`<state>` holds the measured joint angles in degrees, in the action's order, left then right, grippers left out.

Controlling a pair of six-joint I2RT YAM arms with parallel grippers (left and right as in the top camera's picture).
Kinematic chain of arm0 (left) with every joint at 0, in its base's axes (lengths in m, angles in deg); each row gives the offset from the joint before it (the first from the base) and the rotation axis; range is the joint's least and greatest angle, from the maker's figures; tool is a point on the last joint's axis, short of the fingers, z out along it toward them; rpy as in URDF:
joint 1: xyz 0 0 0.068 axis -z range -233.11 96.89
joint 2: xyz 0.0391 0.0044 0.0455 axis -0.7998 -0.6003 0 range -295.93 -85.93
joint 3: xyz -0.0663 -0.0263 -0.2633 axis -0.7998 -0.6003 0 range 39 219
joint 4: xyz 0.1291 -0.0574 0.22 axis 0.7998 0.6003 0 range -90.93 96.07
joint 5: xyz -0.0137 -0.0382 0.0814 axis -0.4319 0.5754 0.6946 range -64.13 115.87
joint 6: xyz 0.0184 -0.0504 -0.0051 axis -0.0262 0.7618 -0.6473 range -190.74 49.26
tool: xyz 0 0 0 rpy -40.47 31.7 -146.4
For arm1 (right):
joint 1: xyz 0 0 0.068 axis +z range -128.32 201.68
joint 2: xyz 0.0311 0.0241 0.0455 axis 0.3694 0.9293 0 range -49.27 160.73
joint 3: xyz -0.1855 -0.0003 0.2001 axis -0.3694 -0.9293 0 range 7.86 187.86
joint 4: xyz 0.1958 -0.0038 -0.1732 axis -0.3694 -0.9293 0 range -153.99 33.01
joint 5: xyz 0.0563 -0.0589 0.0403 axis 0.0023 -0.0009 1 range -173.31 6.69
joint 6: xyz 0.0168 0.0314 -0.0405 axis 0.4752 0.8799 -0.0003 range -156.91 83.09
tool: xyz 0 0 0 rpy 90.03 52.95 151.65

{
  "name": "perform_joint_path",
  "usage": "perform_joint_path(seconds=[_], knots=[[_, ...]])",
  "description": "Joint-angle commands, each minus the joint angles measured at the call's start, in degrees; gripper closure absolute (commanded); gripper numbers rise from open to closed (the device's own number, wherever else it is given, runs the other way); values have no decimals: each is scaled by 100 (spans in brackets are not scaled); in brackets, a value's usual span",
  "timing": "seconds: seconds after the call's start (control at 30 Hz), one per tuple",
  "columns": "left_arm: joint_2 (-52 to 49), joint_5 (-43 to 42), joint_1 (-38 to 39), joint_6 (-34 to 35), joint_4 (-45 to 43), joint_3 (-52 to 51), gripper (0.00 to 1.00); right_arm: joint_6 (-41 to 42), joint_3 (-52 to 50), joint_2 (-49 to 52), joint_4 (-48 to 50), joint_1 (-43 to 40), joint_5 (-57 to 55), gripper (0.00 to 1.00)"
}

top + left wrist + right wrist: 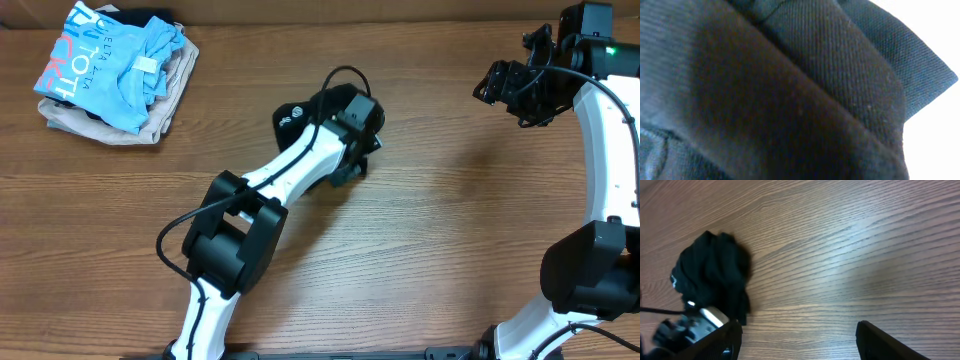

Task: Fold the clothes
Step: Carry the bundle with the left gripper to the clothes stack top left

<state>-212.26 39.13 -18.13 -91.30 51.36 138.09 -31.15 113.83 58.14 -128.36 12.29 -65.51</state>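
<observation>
My left gripper needs to lift the heap over the stacked light blue shirt point(122, 66), which lies outward of it, left in the overhead view, then lower and release.
The black shirt point(297, 115) lies bunched in a small heap at the table's middle, its small white logo showing at the left edge. My left gripper point(352, 150) is down on the heap, and its fingers are hidden. The left wrist view is filled with black ribbed fabric point(790, 90), with no finger in sight. My right gripper point(512, 92) is open and empty, held above the table at the far right, well apart from the shirt. Its view shows both fingers spread point(797, 340) over bare wood, with the shirt point(712, 272) at the left.
A light blue shirt with white and pink lettering point(105, 60) lies on a beige garment point(150, 125) at the table's back left corner. The left arm's black cable loops over the wooden table point(450, 220).
</observation>
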Motion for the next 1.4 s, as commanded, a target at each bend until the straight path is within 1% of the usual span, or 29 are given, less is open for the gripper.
perform_joint_path(seconds=[0.0,0.07,0.2,0.33,0.43,0.53,0.7,0.83,1.0,1.2,1.27,1.37], knots=[[11,382,-245,767,525,1176,96,-24,87,-76,26,-11,28,24],[11,376,-367,918,1056,1917,96,-24,87,-76,17,-11,28,23],[11,367,-662,944,1910,3364,96,-24,87,-79,13,-11,26,23],[11,378,-1119,940,2159,4544,96,-24,87,-79,13,-11,-22,23],[9,369,-1530,940,2157,5036,96,-24,87,-79,9,-11,-22,23],[11,374,-2031,874,2166,5298,96,-24,87,-79,4,-9,-22,23],[9,389,-2933,391,2138,5331,96,-20,87,-79,-15,2,-13,23],[9,387,-3683,205,1775,5333,96,-17,87,-79,-35,4,-11,23],[9,363,-4503,4,844,5329,96,2,87,-79,-142,4,-13,24],[4,345,-5176,-946,-105,5263,96,24,87,-79,-188,4,-11,24],[4,118,-5377,-968,-452,5171,96,24,87,-79,-188,4,-11,23],[-26,-555,-5652,-968,-861,4964,96,24,87,-76,-197,4,-11,23]])
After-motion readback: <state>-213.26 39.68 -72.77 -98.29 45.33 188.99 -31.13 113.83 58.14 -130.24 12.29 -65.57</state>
